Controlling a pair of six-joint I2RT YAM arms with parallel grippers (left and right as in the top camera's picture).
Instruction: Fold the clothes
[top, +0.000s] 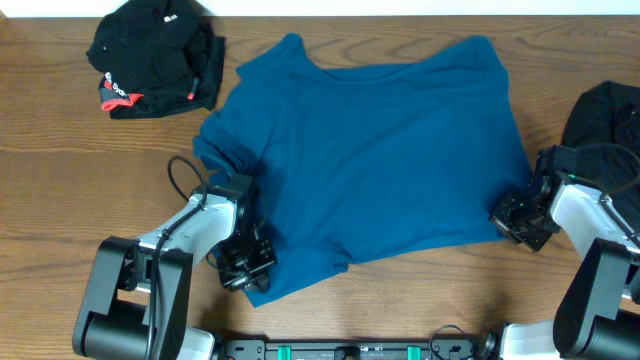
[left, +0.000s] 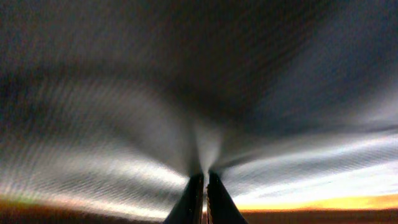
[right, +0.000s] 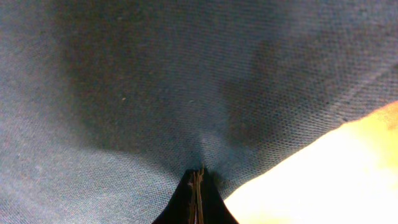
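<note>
The right gripper pulls the shirt's near corner to the right in the overhead view next, toward the black garment, then opens, since the shirt's near edge bunches midway.
A blue T-shirt (top: 370, 160) lies spread across the middle of the wooden table. My left gripper (top: 250, 262) is shut on the shirt's near left corner; in the left wrist view the cloth (left: 186, 93) fans out from the pinched fingertips (left: 204, 177). My right gripper (top: 513, 217) is shut on the shirt's near right corner; in the right wrist view the blue fabric (right: 155, 93) gathers into the closed fingertips (right: 198, 173).
A folded black garment with red and white print (top: 155, 58) lies at the far left. Another black garment (top: 605, 125) sits at the right edge, behind the right arm. The wooden table (top: 60, 180) shows around the shirt.
</note>
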